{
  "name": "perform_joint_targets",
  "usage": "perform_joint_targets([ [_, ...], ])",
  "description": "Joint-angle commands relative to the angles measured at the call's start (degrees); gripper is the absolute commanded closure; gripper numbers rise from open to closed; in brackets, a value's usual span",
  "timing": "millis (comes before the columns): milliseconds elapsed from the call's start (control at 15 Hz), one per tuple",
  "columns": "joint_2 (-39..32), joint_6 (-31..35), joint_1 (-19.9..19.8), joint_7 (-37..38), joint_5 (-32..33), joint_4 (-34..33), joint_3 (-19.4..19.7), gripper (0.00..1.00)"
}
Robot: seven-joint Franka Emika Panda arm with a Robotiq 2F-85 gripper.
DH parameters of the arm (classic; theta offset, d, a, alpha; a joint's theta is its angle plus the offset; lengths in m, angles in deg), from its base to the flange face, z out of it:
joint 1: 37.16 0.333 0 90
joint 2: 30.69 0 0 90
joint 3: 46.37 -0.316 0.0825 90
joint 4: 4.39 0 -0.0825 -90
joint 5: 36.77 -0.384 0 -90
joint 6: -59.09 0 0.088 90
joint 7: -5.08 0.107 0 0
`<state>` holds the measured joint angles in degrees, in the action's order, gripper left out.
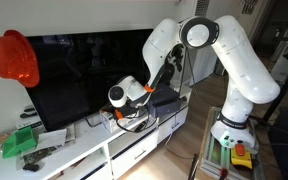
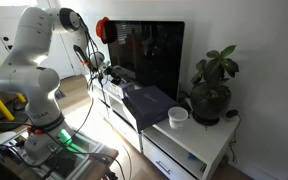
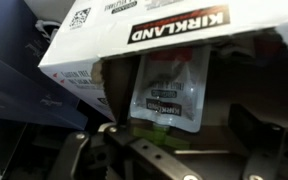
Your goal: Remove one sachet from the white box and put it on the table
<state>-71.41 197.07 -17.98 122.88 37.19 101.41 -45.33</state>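
Observation:
My gripper moves toward the white box's opening next, then brings its open fingers around the sachet's lower end (image 3: 167, 115), because that end lies exposed.
In the wrist view the white box (image 3: 134, 35), printed "KIRKLAND", fills the top of the picture with its opening facing me. One sachet (image 3: 169, 88), pale with a dark label band, lies in that opening, its lower edge toward my gripper (image 3: 174, 150). The fingers stand wide apart on either side below the sachet and touch nothing, so the gripper is open. In both exterior views the gripper (image 1: 120, 98) (image 2: 102, 72) hangs low over the table (image 1: 84, 152) (image 2: 199, 140) in front of the TV. The box is mostly hidden behind the gripper there.
A large black TV (image 1: 79, 75) stands behind the gripper. A red hat (image 1: 14, 57) hangs at one end, a green tray (image 1: 19, 140) lies below it. A dark grey box (image 2: 149, 100), a white cup (image 2: 177, 116) and a potted plant (image 2: 212, 88) stand along the table.

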Motion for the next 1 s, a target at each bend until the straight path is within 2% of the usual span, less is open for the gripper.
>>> perform_joint_targets([
  [0, -3.30, -1.61, -0.21, 5.06, 5.99, -3.81, -0.44, 0.00],
  [267, -5.15, -3.38, -1.11, 6.78, 8.96, -5.42, -1.26, 0.00],
  [333, -5.44, -3.56, -1.46, 6.91, 9.14, -5.72, -1.49, 0.04],
  [400, -5.67, -3.90, -1.64, 7.02, 9.27, -5.96, -1.56, 0.20],
  [467, -5.85, -4.13, -1.83, 7.12, 9.27, -6.15, -1.65, 0.29],
  [533, -6.02, -4.40, -2.04, 6.97, 9.16, -6.28, -1.77, 0.31],
  [933, -5.90, -4.58, -4.10, 5.79, 7.27, -6.30, -2.87, 0.75],
])
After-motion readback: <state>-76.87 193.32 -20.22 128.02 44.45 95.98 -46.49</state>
